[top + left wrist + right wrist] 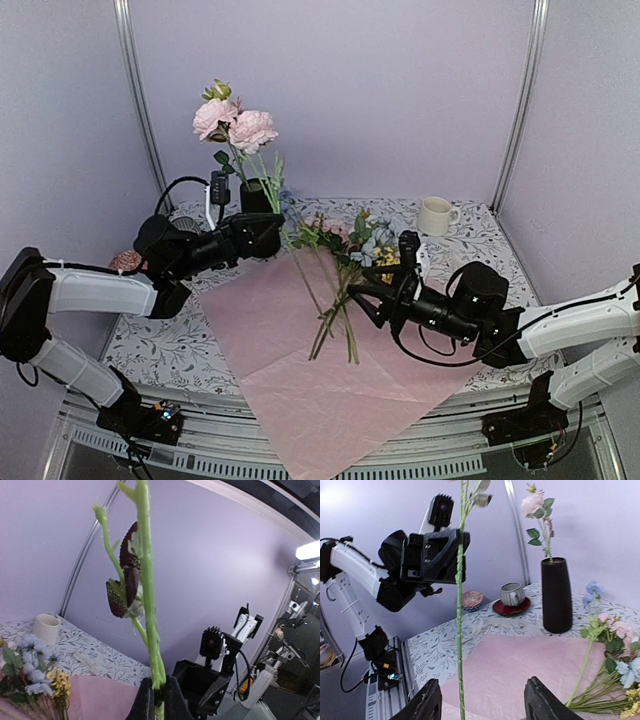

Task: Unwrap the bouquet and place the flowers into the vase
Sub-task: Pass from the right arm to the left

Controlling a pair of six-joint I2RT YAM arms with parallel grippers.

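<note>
The stem hangs long below the left gripper, so the robot will lift that gripper and carry it outward over the vase's opening (256, 184), which is outward of it, then lower it and let go.
My left gripper (159, 686) is shut on a long green flower stem (148, 605), beside the black vase (255, 196). The stem (459, 630) runs down between the open fingers of my right gripper (482, 701), close to the left finger and apart from both. Its pink bloom shows above my left gripper in the top view. In the top view my left gripper (283, 238) and right gripper (356, 291) stand at the two ends of this stem (305, 275). Pink roses (236, 124) stand in the vase (556, 595). The other flowers (352, 252) lie loose on the flat pink wrapping paper (300, 380).
A white mug (434, 215) stands at the back right. A striped grey cup (512, 594) on a red saucer and a small patterned bowl (471, 600) sit left of the vase. Lilac walls close in the floral tablecloth (160, 350).
</note>
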